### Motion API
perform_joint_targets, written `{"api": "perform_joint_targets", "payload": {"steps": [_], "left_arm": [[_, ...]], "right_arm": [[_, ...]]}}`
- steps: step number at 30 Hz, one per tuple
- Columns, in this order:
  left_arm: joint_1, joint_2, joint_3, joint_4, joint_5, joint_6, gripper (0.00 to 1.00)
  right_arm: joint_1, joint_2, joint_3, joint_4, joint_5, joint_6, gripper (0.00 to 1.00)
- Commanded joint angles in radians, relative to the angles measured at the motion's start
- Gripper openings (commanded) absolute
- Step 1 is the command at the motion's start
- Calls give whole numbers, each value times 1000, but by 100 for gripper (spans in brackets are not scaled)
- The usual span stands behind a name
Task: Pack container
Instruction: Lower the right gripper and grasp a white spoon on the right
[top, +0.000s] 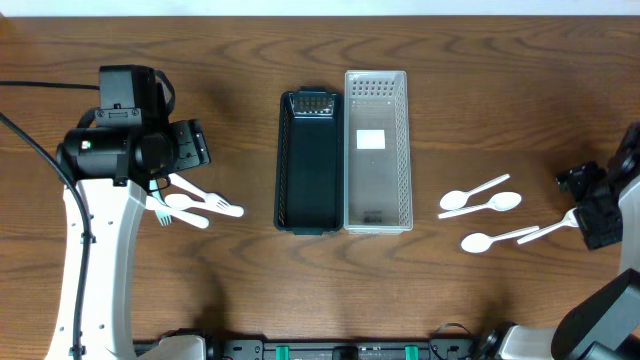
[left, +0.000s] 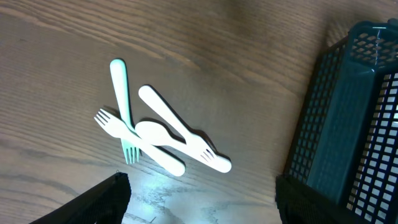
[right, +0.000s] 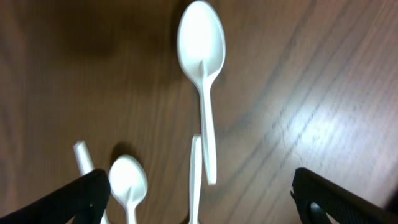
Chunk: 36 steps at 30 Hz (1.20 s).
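Observation:
The spoon's handle is in line with the gap between my open fingers, so my right gripper should move down next onto the neck of the nearest spoon (top: 562, 223) (right: 204, 84), just behind the spoon's bowl.
A dark green basket (top: 308, 160) and a grey basket (top: 377, 150) stand side by side mid-table. Several white plastic forks (top: 197, 205) lie in a pile at the left; in the left wrist view they lie crossed (left: 163, 135), with the green basket (left: 352, 118) at right. Several white spoons (top: 483, 201) lie at the right; the right wrist view shows one spoon (right: 203, 59) and another (right: 127, 180). My left gripper (left: 200, 199) is open and empty just beside the forks. My right gripper (right: 200, 199) is open and empty by the spoon handles.
A black cable (top: 40, 150) runs along the left arm. The wood table (top: 480, 80) stretches around the baskets. A fourth utensil handle (top: 548, 227) lies close to the right gripper body.

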Motion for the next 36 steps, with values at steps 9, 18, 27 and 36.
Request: {"api": "perform_joint_targets", "payload": {"steps": [9, 18, 27, 36], "left_arm": [[1, 7, 10, -2, -2, 1, 78], [1, 7, 10, -2, -2, 1, 78], [1, 7, 10, -2, -2, 1, 78], [1, 7, 10, -2, -2, 1, 78]], "right_arm": [[-71, 66, -93, 152, 14, -45, 92], [-71, 231, -93, 213, -39, -42, 91], [-71, 300, -93, 242, -47, -41, 72], [-71, 308, -93, 231, -47, -42, 23]]}}
